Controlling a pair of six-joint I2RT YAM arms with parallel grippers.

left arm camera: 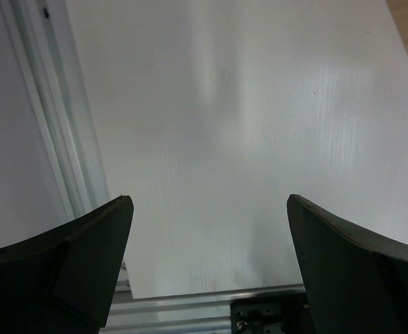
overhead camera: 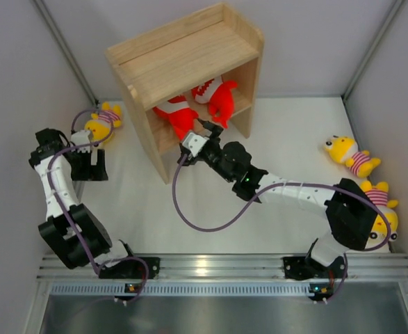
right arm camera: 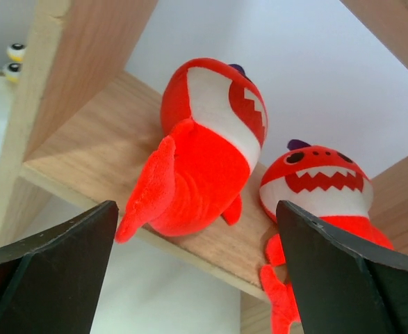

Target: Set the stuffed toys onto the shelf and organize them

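The near head end of the yellow striped toy comes next for my left gripper, which moves away from my base and down to it.
The wooden shelf (overhead camera: 183, 52) stands at the back centre. Two red fish toys lie on its lower tier, one on the left (overhead camera: 178, 115) and one on the right (overhead camera: 217, 96); both show in the right wrist view, left (right arm camera: 204, 153) and right (right arm camera: 322, 188). My right gripper (overhead camera: 205, 129) is open and empty just in front of them (right arm camera: 197, 257). One yellow striped toy (overhead camera: 103, 120) lies left of the shelf, beside my left gripper (overhead camera: 92, 163), which is open and empty over bare table (left arm camera: 210, 229). Two more yellow toys lie at the right, one further back (overhead camera: 351, 156) and one nearer (overhead camera: 382, 209).
Grey walls close in the table on the left, back and right. The right arm (overhead camera: 294, 191) stretches diagonally across the table's middle with its purple cable (overhead camera: 190, 216). An aluminium rail (overhead camera: 217, 268) runs along the near edge.
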